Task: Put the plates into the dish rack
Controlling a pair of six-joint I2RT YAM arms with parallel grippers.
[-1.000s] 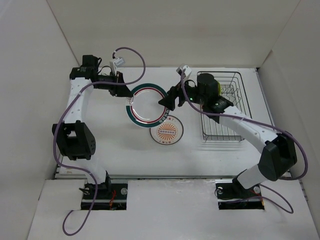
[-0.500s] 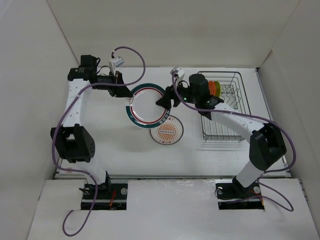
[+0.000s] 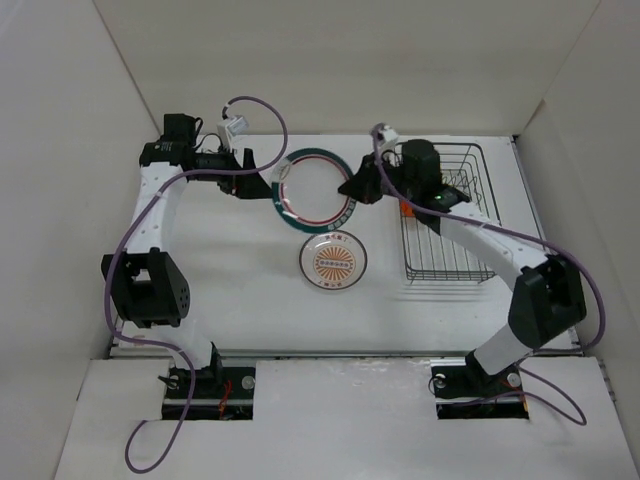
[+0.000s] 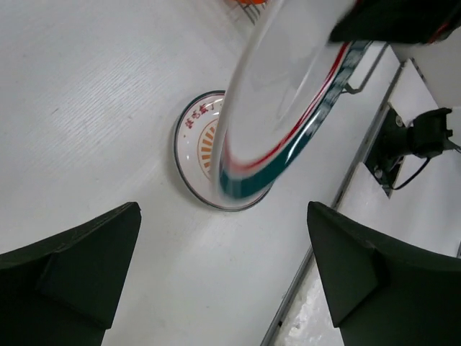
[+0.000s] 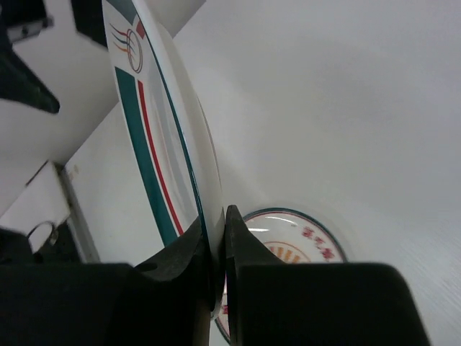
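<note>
My right gripper will next swing and lower into the dish rack's far part (image 3: 463,170), which is to its right in the top view, and let go beyond the orange bit.
The white plate with a green-and-red rim (image 3: 305,205) hangs tilted above the table, and my right gripper (image 3: 357,190) is shut on its right edge. The right wrist view shows both fingers pinching that plate (image 5: 155,144) at the rim, gripper (image 5: 218,245). My left gripper (image 3: 256,172) stands wide open just left of the plate, apart from it; the left wrist view shows the plate (image 4: 288,137) beyond the open gripper (image 4: 223,288). The sunburst plate (image 3: 333,262) (image 4: 196,144) (image 5: 306,238) lies flat on the table below. The black wire dish rack (image 3: 448,250) stands to the right.
White walls close in the table on the left, back and right. My right arm reaches across the rack's left end, where a bit of orange (image 3: 405,208) shows beneath it. Purple cables loop beside both arms.
My left gripper has let go of the rimmed plate and opened. My right gripper has shut on the plate's right edge, and the plate has moved up and to the right.
</note>
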